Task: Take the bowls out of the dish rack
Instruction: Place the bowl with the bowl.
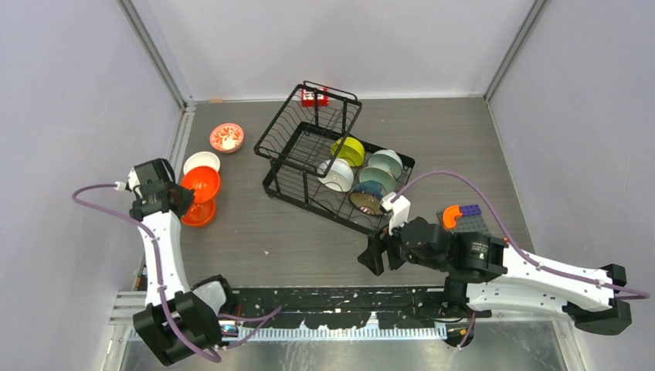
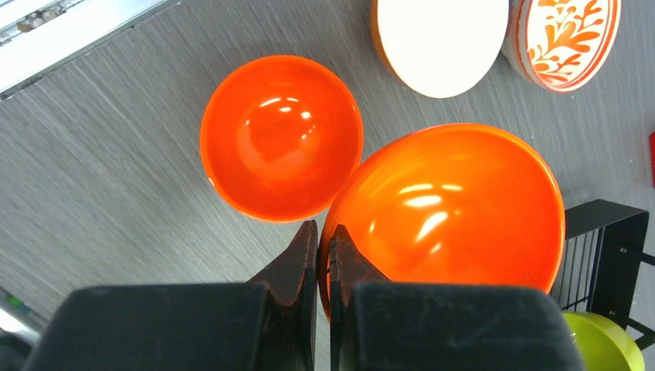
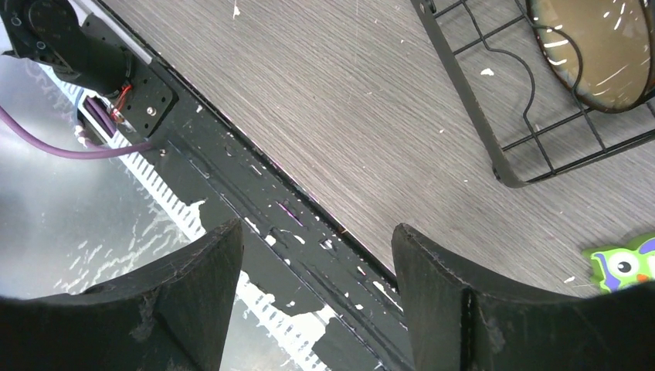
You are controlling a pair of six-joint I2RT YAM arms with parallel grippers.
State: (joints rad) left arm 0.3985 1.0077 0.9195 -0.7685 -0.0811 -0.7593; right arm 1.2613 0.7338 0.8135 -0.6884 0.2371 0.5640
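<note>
I will next move my left gripper back and lower the matching bowl inside the second orange bowl (image 1: pixel 199 214) (image 2: pixel 282 139) to let go, because that one is empty and sits below and back of the gripper.
The black wire dish rack (image 1: pixel 307 131) stands mid-table with its upper basket tilted up. In it are a lime-yellow bowl (image 1: pixel 349 149), a white bowl (image 1: pixel 337 175), two pale mint bowls (image 1: pixel 385 162) and a dark bowl with a tan inside (image 1: pixel 366 202). My left gripper (image 2: pixel 324 239) is shut on the rim of an orange bowl (image 2: pixel 456 209), held over the table at the left. Beside it rest a second orange bowl (image 2: pixel 282 135), a plain white bowl (image 2: pixel 440 42) and a red-patterned bowl (image 2: pixel 568 35). My right gripper (image 3: pixel 317 255) is open and holds nothing, near the table's front edge, below the rack's corner (image 3: pixel 479 116).
An orange and purple toy block (image 1: pixel 462 215) lies right of the rack, and a green owl card (image 3: pixel 624 267) lies near the right gripper. The black front rail (image 1: pixel 347 297) runs under the right gripper. Grey walls close in the table on three sides.
</note>
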